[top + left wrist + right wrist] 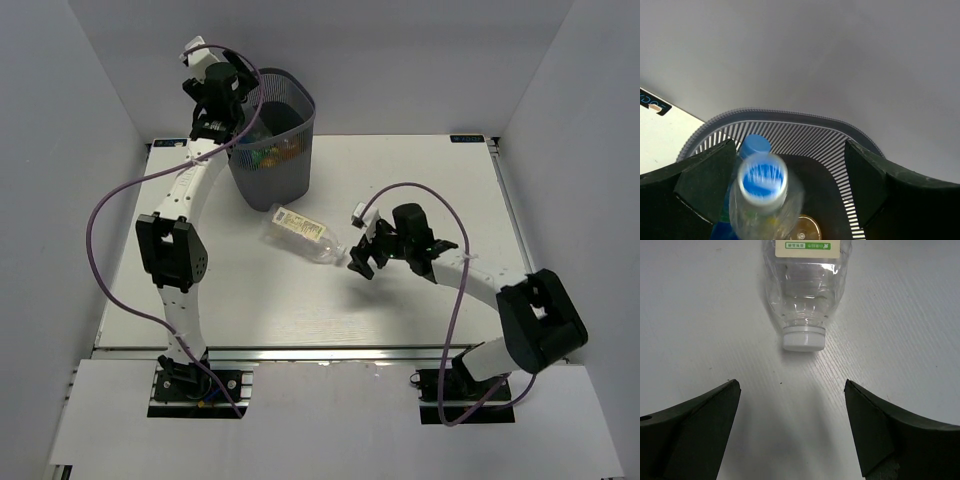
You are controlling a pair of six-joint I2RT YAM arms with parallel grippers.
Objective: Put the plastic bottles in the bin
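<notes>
The right gripper eases its open fingers down and left in the top view around the bottle's white cap next, which points at the gripper from that side.
My left gripper (222, 100) hangs over the near-left rim of the dark wire-mesh bin (285, 150), jaws wide apart. In the left wrist view a clear bottle with a blue cap top (762, 195) is blurred between the fingers, close to the left one, over the bin's inside (840, 145); my left gripper (789, 146) does not grip it. Another blue-capped bottle (755, 145) lies below it. Green and orange bottles (270, 152) show inside the bin. A clear bottle with a cream label (303, 232) lies on the table, cap (803, 340) toward my open, empty right gripper (358, 262), (791, 385).
The white table (400, 180) is walled by grey panels at the back and sides. A purple cable loops from each arm. The bin stands at the back left, just behind the lying bottle.
</notes>
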